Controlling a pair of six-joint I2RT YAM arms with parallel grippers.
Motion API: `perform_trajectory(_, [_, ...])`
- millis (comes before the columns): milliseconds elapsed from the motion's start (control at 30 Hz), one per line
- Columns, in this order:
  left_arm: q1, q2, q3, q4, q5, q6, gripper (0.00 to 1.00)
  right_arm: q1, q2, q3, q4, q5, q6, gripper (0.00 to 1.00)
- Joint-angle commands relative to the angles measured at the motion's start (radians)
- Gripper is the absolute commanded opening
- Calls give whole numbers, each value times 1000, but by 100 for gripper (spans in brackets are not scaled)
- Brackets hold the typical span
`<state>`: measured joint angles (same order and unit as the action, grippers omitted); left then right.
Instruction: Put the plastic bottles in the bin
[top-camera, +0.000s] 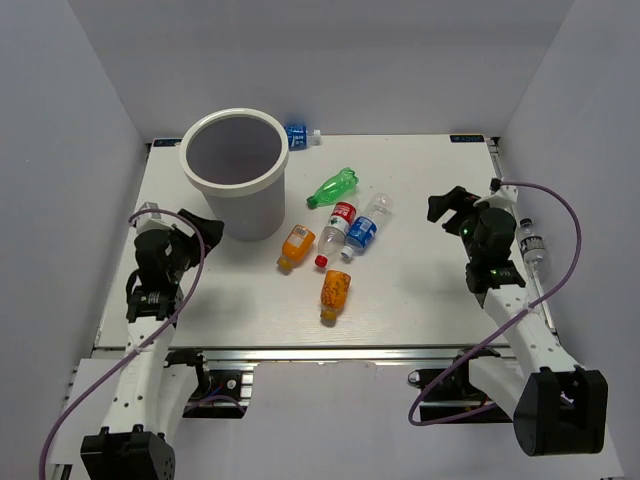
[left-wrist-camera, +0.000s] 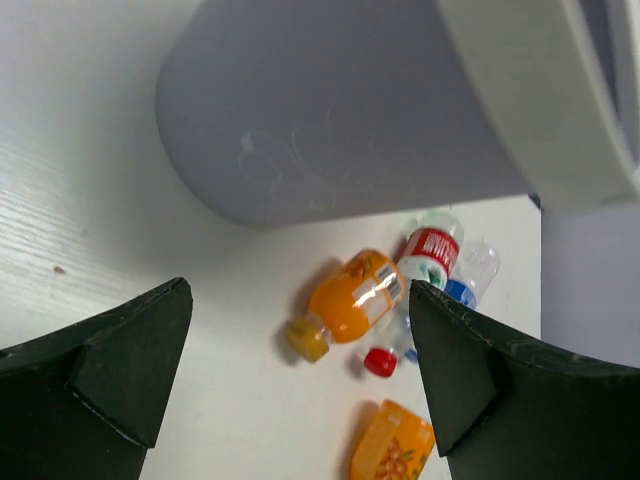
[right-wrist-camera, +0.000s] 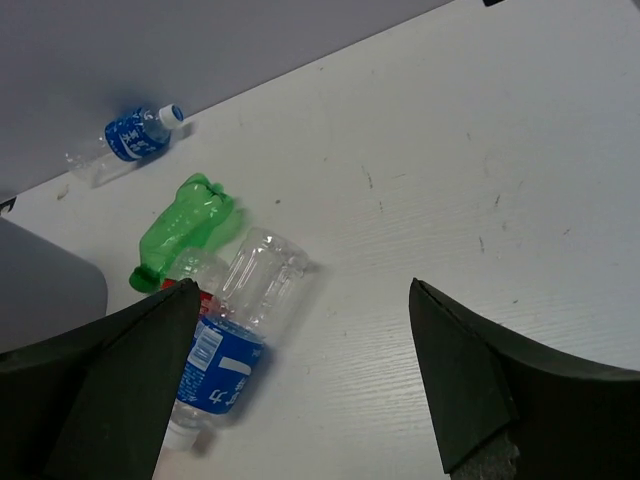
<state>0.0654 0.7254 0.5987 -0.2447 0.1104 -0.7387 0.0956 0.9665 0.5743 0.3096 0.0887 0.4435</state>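
My left gripper is to go to the right in the top view and down around the nearer orange bottle's middle, because that bottle lies apart from the others.
The white bin stands at the back left of the table; its wall fills the top of the left wrist view. Lying right of it are a green bottle, a clear red-labelled bottle, a clear blue-labelled bottle and two orange bottles. Another blue-labelled bottle lies behind the bin. My left gripper is open and empty beside the bin's left front. My right gripper is open and empty, right of the bottles.
A small clear bottle lies off the table's right edge beside the right arm. Grey walls close in the table on three sides. The right wrist view shows the blue-labelled bottle and the green one ahead on its left.
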Motion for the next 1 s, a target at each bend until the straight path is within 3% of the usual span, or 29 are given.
perform_trajectory(0, [-27, -3, -43, 71, 106, -19, 98, 0, 26, 53, 20, -69, 17, 89])
perform_trajectory(67, [-48, 3, -50, 59, 92, -1, 98, 0, 32, 55, 19, -79, 15, 89])
perform_trajectory(267, [-321, 58, -82, 1, -75, 32, 98, 1, 54, 41, 45, -144, -8, 89])
perform_trajectory(367, [-574, 92, -80, -18, -211, 42, 98, 0, 61, 39, 43, -152, -22, 89])
perform_trajectory(467, [-735, 153, -60, -1, -276, 48, 98, 1, 66, 36, 52, -150, -23, 89])
perform_trajectory(567, [-989, 344, 8, 62, -351, 77, 98, 0, 74, 33, 54, -150, -26, 89])
perform_trajectory(600, [-1027, 391, 30, 83, -347, 113, 98, 0, 75, 33, 54, -144, -26, 89])
perform_trajectory(800, [-1107, 739, 219, 119, -304, 160, 98, 0, 78, 44, -9, -28, -2, 89])
perform_trajectory(967, [-1109, 896, 312, 90, -367, 137, 98, 1, 77, 52, -49, 5, -9, 89])
